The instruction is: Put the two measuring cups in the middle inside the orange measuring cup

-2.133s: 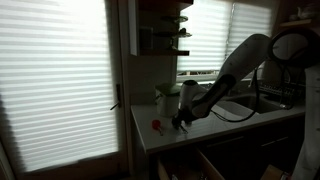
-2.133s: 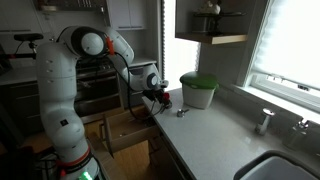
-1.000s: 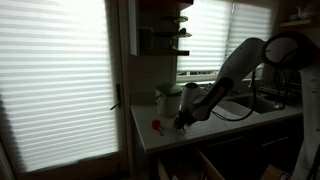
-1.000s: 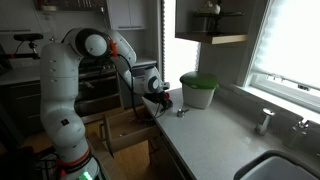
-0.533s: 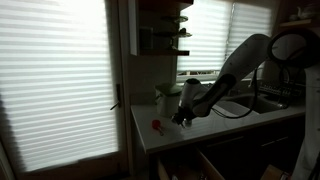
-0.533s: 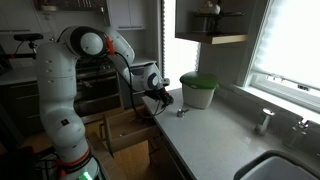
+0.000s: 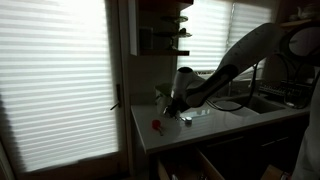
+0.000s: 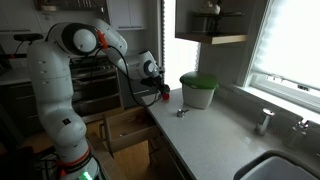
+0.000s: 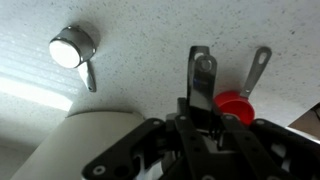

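Note:
My gripper holds the steel cup, and the orange measuring cup's bowl [image 9: 237, 104] is outward of and below my gripper. My gripper needs to carry the steel cup outward over it next, lower it in and let go.
In the wrist view my gripper [image 9: 203, 114] is shut on one of the two measuring cups [image 9: 202, 76]. Only its grey metal handle shows, sticking out past the fingers. The held cup hangs right beside and above the orange measuring cup [image 9: 236, 104], which sits on the speckled counter with its handle pointing away. The other grey measuring cup [image 9: 72, 47] lies alone on the counter further off. In both exterior views the gripper [image 7: 177, 104] [image 8: 163, 93] hovers over the counter near the orange cup [image 7: 156, 126], with the loose cup [image 7: 186, 120] [image 8: 181, 112] left behind.
A pale container with a green lid [image 8: 198, 90] [image 7: 165, 97] stands at the back of the counter [image 8: 200, 135]. The counter's front edge and open drawers [image 8: 125, 130] lie just beside the cups. A sink [image 8: 280, 165] lies far along the counter.
The arm has risen off the counter and swung toward the orange cup, carrying one grey cup. The other grey cup stays where the pair lay.

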`<state>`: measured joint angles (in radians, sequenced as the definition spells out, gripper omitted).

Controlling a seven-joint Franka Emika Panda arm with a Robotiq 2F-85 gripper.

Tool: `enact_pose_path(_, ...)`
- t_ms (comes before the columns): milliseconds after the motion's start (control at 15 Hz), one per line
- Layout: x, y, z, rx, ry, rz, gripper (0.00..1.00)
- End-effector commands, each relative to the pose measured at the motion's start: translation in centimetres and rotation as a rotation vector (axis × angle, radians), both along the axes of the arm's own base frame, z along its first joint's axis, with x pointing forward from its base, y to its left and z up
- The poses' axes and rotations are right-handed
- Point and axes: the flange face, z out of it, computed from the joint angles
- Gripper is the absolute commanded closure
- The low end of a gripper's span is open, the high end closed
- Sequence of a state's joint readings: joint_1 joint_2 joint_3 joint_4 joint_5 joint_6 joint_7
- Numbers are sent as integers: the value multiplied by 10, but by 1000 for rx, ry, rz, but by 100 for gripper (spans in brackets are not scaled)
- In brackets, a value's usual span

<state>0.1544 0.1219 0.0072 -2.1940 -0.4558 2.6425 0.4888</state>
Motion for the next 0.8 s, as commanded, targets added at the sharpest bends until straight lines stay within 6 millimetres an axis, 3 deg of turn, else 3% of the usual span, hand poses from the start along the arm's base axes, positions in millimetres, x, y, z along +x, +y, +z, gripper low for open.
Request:
enact_pose_path(0, 15, 39, 15, -80, 68, -16, 95)
enact_pose_path(400, 37, 88, 8, -101, 152, -133, 95)
enact_pose_path(733, 69, 95, -27, -76, 100, -262, 95)
